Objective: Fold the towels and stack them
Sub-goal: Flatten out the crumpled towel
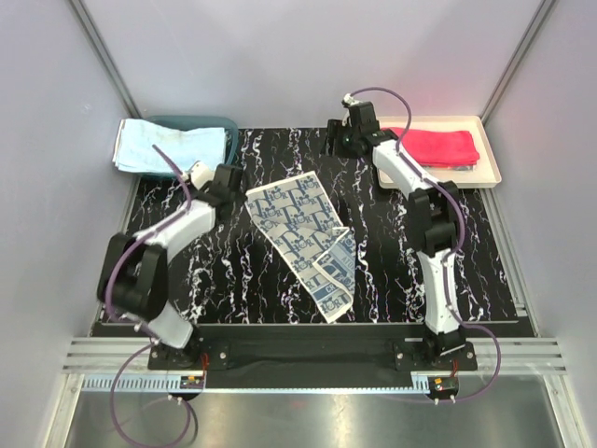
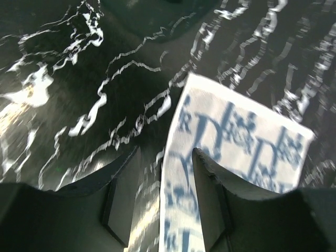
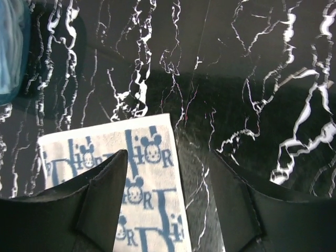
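Note:
My left gripper needs to move outward and down next, onto the towel's corner by the teal basket (image 2: 192, 80). The corner is below the gripper, past its open fingertips in the wrist view.
A white towel with a blue pattern (image 1: 297, 238) lies diagonally on the black marbled table, its near end folded over on itself. My left gripper (image 1: 233, 187) is at the towel's far left corner. In the left wrist view it (image 2: 165, 163) is open, and the towel's edge (image 2: 241, 142) lies flat between the fingers (image 2: 210, 199). My right gripper (image 1: 339, 140) is beyond the towel's far right corner. It (image 3: 168, 163) is open above that corner of the towel (image 3: 149, 173). A red-pink towel (image 1: 438, 146) lies folded in the cream tray. A light blue towel (image 1: 168, 146) is draped over the teal basket.
The cream tray (image 1: 490, 159) stands at the back right, and the teal basket (image 1: 210, 121) at the back left, its blue contents (image 3: 9, 47) showing in the right wrist view. Grey walls close in the table on the left, right and back.

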Motion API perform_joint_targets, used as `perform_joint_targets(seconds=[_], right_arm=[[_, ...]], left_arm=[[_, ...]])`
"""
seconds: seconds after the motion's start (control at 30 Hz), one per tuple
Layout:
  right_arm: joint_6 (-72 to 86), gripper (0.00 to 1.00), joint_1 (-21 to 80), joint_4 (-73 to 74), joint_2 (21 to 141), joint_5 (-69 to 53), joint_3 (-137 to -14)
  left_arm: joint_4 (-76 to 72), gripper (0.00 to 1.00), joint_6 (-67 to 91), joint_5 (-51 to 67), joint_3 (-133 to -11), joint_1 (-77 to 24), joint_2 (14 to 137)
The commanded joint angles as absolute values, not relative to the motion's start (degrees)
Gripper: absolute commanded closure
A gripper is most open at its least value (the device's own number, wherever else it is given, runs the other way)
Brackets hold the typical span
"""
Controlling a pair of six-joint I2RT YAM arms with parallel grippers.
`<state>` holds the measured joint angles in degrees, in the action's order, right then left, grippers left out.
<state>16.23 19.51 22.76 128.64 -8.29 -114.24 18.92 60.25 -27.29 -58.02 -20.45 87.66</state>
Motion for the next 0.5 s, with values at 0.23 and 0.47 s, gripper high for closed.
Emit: perform_joint_targets(seconds=[0.23,0.47], right_arm=[[11.52,0.38,20.3,29.1,143.25,-11.95,-130.78],[8.97,0.37,22.67,29.71,146.69,-10.46,-132.63]], left_arm=[[16.09,0.53,56.43,-21.0,-74.61,-15.47,108.45],[16.61,0.54,55.99,-19.86,-79.62,-14.06,115.92]])
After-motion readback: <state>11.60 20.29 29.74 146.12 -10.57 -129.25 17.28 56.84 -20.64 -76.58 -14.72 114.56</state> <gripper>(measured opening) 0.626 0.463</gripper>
